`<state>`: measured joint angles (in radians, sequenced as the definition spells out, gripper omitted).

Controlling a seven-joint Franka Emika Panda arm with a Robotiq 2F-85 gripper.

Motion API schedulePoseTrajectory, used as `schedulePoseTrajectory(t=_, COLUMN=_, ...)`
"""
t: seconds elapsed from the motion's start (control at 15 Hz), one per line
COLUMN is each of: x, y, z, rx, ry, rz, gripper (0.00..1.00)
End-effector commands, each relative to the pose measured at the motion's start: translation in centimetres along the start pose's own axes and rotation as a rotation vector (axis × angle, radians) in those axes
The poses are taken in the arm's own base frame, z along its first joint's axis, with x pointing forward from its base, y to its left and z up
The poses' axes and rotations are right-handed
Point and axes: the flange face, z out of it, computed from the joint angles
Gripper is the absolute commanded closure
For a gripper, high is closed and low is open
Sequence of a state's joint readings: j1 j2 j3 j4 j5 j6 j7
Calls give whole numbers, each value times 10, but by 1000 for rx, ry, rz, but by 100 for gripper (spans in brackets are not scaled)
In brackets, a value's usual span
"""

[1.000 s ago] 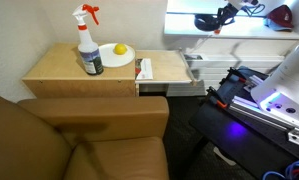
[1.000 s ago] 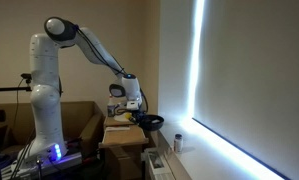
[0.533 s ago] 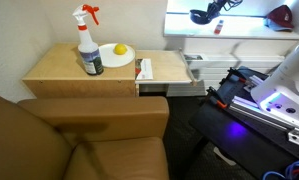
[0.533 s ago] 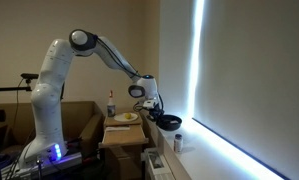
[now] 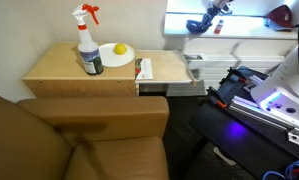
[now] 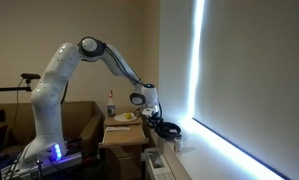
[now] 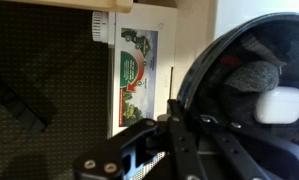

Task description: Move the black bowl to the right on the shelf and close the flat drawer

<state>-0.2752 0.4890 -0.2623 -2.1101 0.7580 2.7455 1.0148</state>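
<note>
I will lower the bowl [image 5: 195,25] onto the white shelf next with my gripper, and I will set it down away from the printed pack.
My gripper [image 5: 207,17] is shut on the rim of the black bowl [image 5: 195,25] and holds it over the bright white shelf [image 5: 239,28]. In the other exterior view the gripper [image 6: 155,118] hangs from the outstretched arm with the bowl [image 6: 168,128] below it, near the window. In the wrist view the bowl [image 7: 251,60] fills the right side, and the gripper [image 7: 184,125] clamps its thick rim, one finger inside and one outside. The flat drawer [image 5: 194,72] stands pulled out from the light wood cabinet [image 5: 69,70].
A spray bottle [image 5: 88,42] and a white plate with a yellow fruit [image 5: 118,53] stand on the cabinet top. A printed pack [image 7: 137,75] lies below the gripper. A small red item [image 5: 215,27] and a dark red object [image 5: 280,14] are on the shelf.
The arm has stretched out toward the window, carrying the bowl along the shelf. In the last half second the bowl has come down a little.
</note>
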Motion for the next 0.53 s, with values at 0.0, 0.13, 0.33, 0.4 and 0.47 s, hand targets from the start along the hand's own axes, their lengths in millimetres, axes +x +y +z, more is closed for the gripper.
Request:
schedulePoseTrajectory(t=0.0, x=-12, y=-19, z=10, rx=102, ry=-3, rz=81, gripper=98)
schedulePoseTrajectory(t=0.13, x=-16, y=-23, z=20, rx=145, ry=20, rz=103, gripper=98)
schedulePoseTrajectory(t=0.33, x=-19, y=-26, z=38, rx=189, ry=73, rz=121, gripper=98)
schedulePoseTrajectory(t=0.4, x=-18, y=-28, z=44, rx=200, ry=94, rz=128, gripper=98)
schedulePoseTrajectory(t=0.47, x=-17, y=-29, z=47, rx=201, ry=104, rz=137, gripper=98)
